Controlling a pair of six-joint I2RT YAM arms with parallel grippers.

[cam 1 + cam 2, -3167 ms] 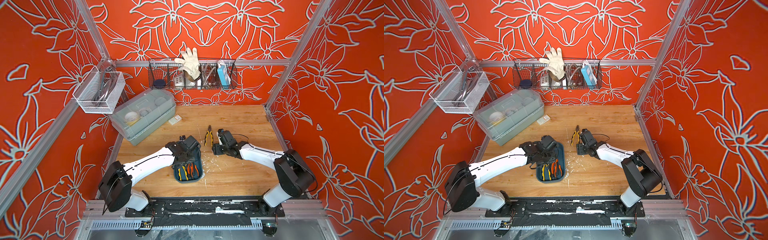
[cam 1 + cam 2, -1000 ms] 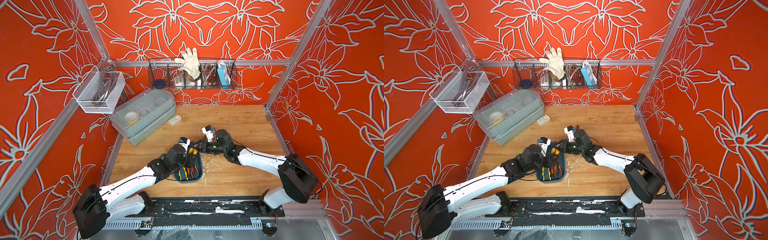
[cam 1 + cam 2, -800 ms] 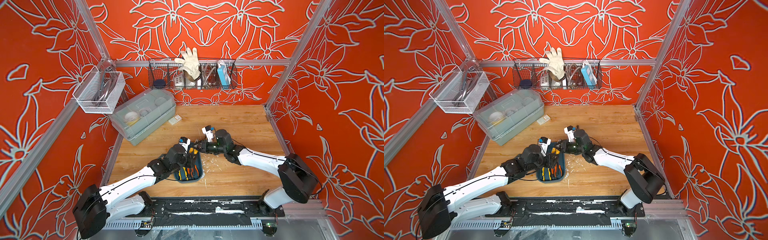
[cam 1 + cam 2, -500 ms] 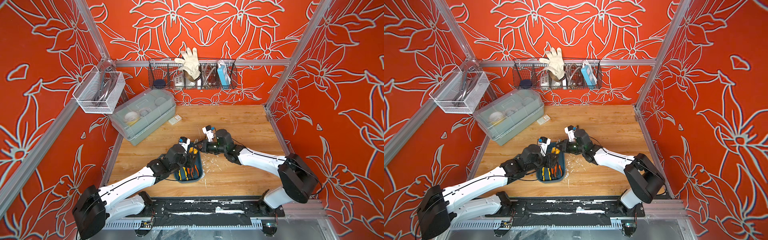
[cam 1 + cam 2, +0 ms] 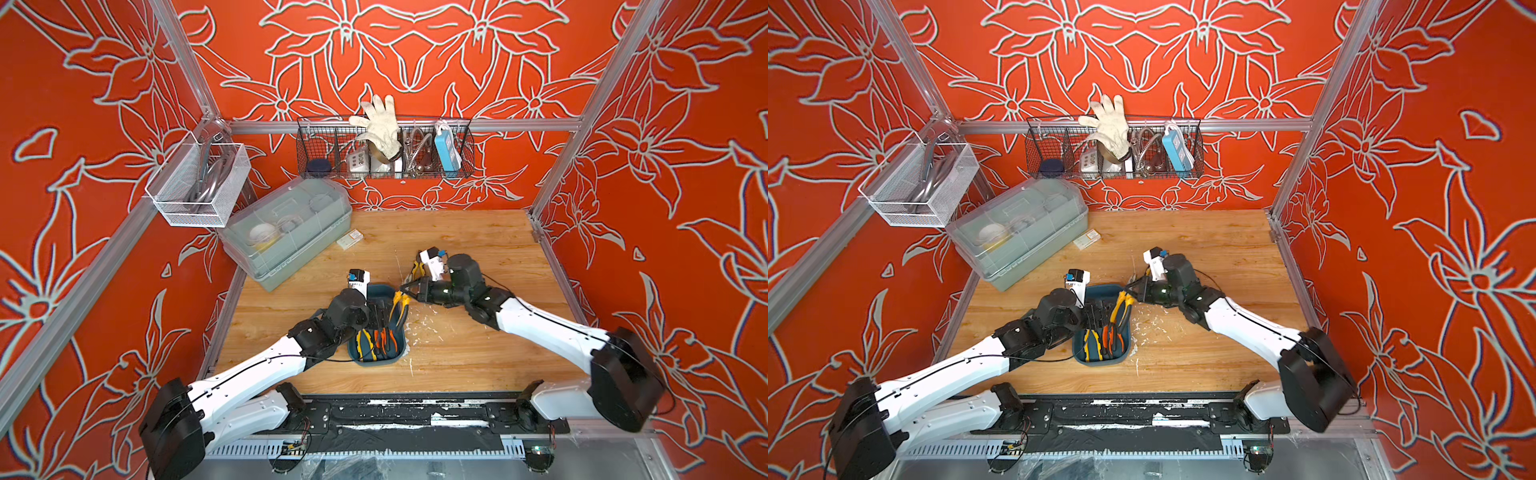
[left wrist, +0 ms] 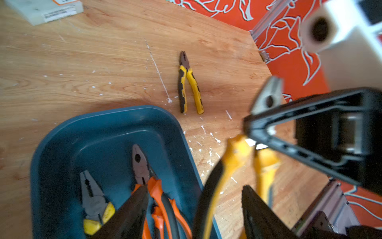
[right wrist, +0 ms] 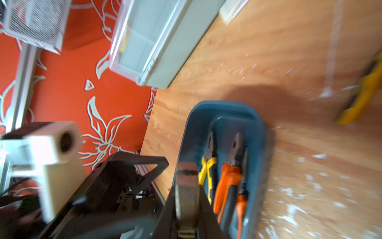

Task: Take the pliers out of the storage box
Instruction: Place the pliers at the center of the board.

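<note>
I'll next carry my right gripper's pliers outward, lower and release them on the bare wood beside the lying pliers.
The storage box [image 5: 376, 362] [image 5: 1100, 360] is a shallow teal tray at the front middle of the table. A yellow-and-black pliers [image 6: 93, 203] and two orange-and-black pliers [image 6: 154, 186] [image 7: 230, 178] lie in it. Over its far right rim another yellow-and-black pliers [image 5: 398, 305] [image 5: 1121, 309] hangs in the air. My right gripper [image 5: 405, 286] [image 7: 187, 183] is shut on its grey metal head. My left gripper [image 5: 380, 311] [image 6: 194, 188] stands open near its handles, with the fingers apart from them. A further yellow-and-black pliers [image 6: 189, 87] [image 7: 363, 91] lies on the wood behind the box.
A translucent grey-green lidded bin [image 5: 286, 224] stands at the back left, with a small white box [image 5: 350, 239] beside it. A black wire basket [image 5: 384, 149] hangs on the back wall and a white mesh basket [image 5: 199, 183] on the left wall. White flecks dot the wood.
My right gripper has shut on the head of the lifted pliers. My left gripper has since opened off its handles. Both arms have risen and drawn apart, the right one moving right with the pliers.
</note>
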